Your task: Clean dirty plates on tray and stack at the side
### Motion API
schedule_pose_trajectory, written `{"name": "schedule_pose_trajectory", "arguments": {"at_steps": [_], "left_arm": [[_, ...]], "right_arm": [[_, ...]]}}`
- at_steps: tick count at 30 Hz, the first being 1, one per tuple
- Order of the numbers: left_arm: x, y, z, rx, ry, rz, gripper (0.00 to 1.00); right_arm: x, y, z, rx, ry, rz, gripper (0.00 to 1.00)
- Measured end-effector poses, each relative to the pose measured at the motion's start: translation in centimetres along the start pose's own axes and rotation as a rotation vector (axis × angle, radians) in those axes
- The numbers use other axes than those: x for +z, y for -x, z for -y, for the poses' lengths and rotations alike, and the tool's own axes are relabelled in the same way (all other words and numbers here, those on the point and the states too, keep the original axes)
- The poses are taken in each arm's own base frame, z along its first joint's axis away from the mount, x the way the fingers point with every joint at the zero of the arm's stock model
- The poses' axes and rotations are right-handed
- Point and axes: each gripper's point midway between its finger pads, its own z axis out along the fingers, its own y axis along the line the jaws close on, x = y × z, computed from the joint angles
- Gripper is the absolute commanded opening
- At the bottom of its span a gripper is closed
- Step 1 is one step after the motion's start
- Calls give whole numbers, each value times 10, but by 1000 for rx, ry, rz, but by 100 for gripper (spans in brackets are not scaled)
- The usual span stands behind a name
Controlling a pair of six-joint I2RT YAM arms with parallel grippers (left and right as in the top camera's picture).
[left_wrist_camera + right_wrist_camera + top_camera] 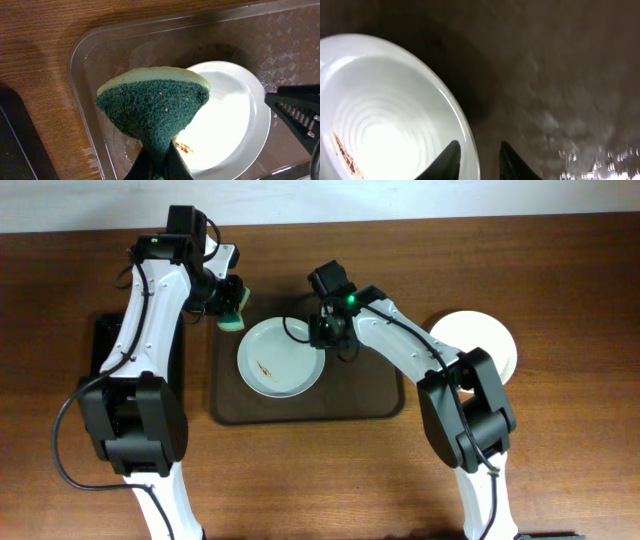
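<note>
I will lower my right gripper next and close it there, since its open fingers are already on both sides of the plate's rim on the side away from the sponge [155, 102].
One white plate [281, 357] with an orange-brown smear [264, 367] lies on the left half of the dark-brown tray [310, 415]. My left gripper [233, 308] hovers over the tray's far left corner, shut on a green sponge [155, 102] whose scouring side faces the camera above the plate [225, 115]. My right gripper [326, 335] is at the plate's far right rim. In the right wrist view its jaws [479, 160] stand slightly apart, one finger over the plate [380, 115] and one outside the rim. A second white plate [480, 340] lies on the table right of the tray.
A smaller black tray [100, 345] lies on the wooden table left of the brown tray, under my left arm. The right half of the brown tray [560, 75] is bare.
</note>
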Motion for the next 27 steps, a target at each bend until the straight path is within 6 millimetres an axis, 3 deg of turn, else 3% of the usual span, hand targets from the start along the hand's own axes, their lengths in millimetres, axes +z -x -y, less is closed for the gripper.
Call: {"name": "schedule_pose_trajectory", "arguments": {"at_steps": [4,7,15,18,24,27], "left_arm": [[0,0,0,0,0,0,1],[0,0,0,0,0,0,1],[1,-5,1,-3,-2,-21,1],[17,-18,3,-1,-7,-59,1],[75,-40,27,53,-22,-77,1],[101,-47,29,19,47,-52,1]], "right_arm": [[21,-8,-4,-63,39,-35,29],[23,-7,-7,-70,60,-35,4],[20,-29,-1,197,20,-137,4],[16,-36,5,285,-19,-166,4],[15,-37,6,325,-30,-167,4],[15,-37,6,326,-30,-166,4]]}}
